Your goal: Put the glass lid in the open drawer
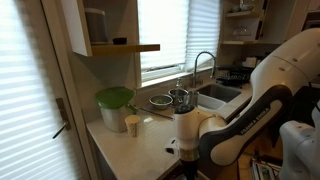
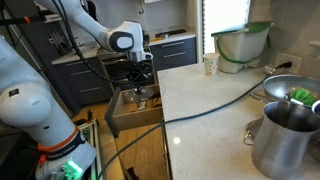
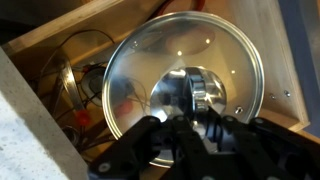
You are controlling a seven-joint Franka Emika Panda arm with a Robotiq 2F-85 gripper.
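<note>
My gripper lowers the glass lid between the open drawer's wooden sides onto the wire utensils (image 2: 141, 103) next, since the lid still hangs above them.
In the wrist view the glass lid (image 3: 150, 70) fills the middle: round clear glass, shiny metal rim, metal knob at its centre. My gripper (image 3: 185, 125) is shut on the knob and holds the lid over the inside of the open drawer (image 3: 40, 40), whose brown wooden walls frame the view. In an exterior view the gripper (image 2: 139, 82) hangs over the open drawer (image 2: 118, 118) beside the counter's edge; the lid is plain to see there under the gripper. In an exterior view the arm (image 1: 195, 130) reaches below the counter front and hides the gripper.
Wire utensils (image 3: 75, 70) lie in the drawer under the lid. On the counter (image 2: 200, 100) stand a green-lidded white container (image 2: 240, 45), a paper cup (image 2: 210, 65) and a steel pot (image 2: 285, 135). A steel bowl (image 1: 160, 100) and faucet (image 1: 203, 65) are by the sink.
</note>
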